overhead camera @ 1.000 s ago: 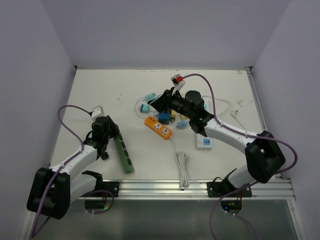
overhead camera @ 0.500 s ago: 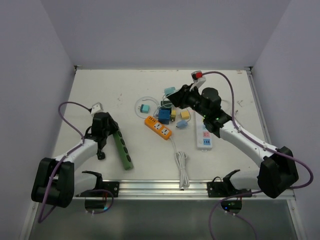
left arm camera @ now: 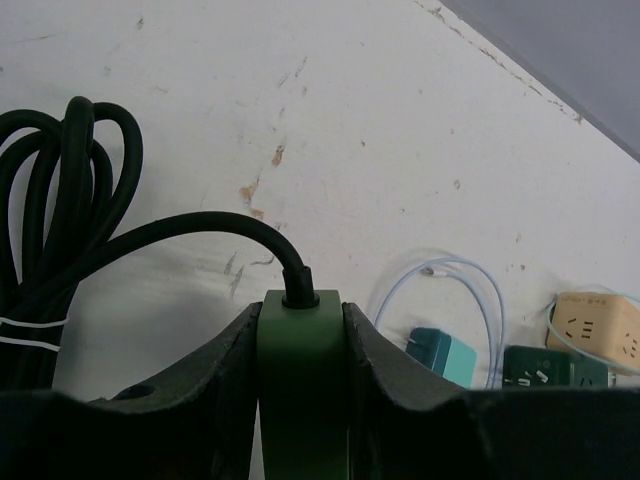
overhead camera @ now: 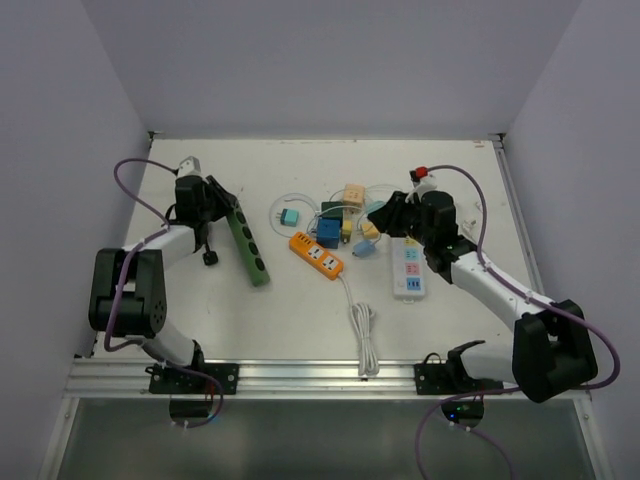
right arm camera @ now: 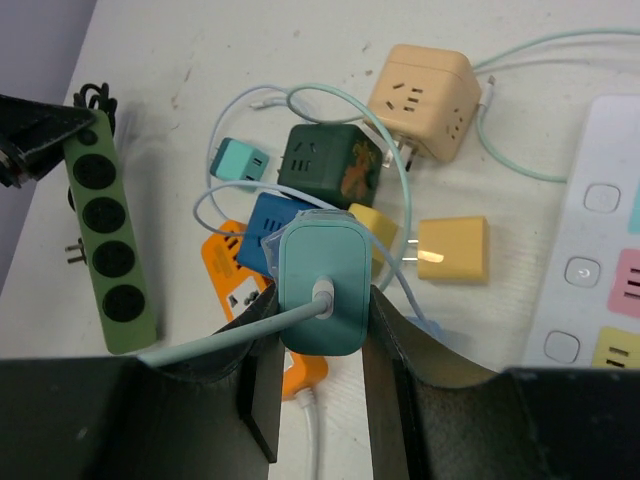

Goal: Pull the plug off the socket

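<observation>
I will move my right gripper down toward the gap between the yellow adapters and open it, since the teal plug point(right arm camera: 322, 285) hangs clear of the green power strip.
My right gripper point(right arm camera: 322, 322) is shut on a teal plug point(right arm camera: 322, 285) with a pale green cable and holds it above a blue cube socket point(right arm camera: 262, 226) and an orange power strip point(right arm camera: 228, 282). Whether the plug still touches a socket is hidden. In the top view this gripper point(overhead camera: 380, 217) is right of the adapter cluster. My left gripper point(left arm camera: 300, 335) is shut on the cord end of a green power strip point(left arm camera: 300, 390), whose black cord point(left arm camera: 60, 200) coils to the left. In the top view the left gripper point(overhead camera: 197, 195) holds the green strip point(overhead camera: 248, 242) at the back left.
A white power strip point(overhead camera: 408, 268) lies under my right arm. A beige cube socket point(right arm camera: 420, 85), a dark green cube point(right arm camera: 325, 165), a yellow adapter point(right arm camera: 452, 250) and a small teal adapter point(right arm camera: 240, 160) crowd the middle. The orange strip's white cable point(overhead camera: 362, 330) runs to the front edge.
My left arm carried the green strip from the front left to the back left. My right gripper drew back to the right with the teal plug, uncovering the white strip.
</observation>
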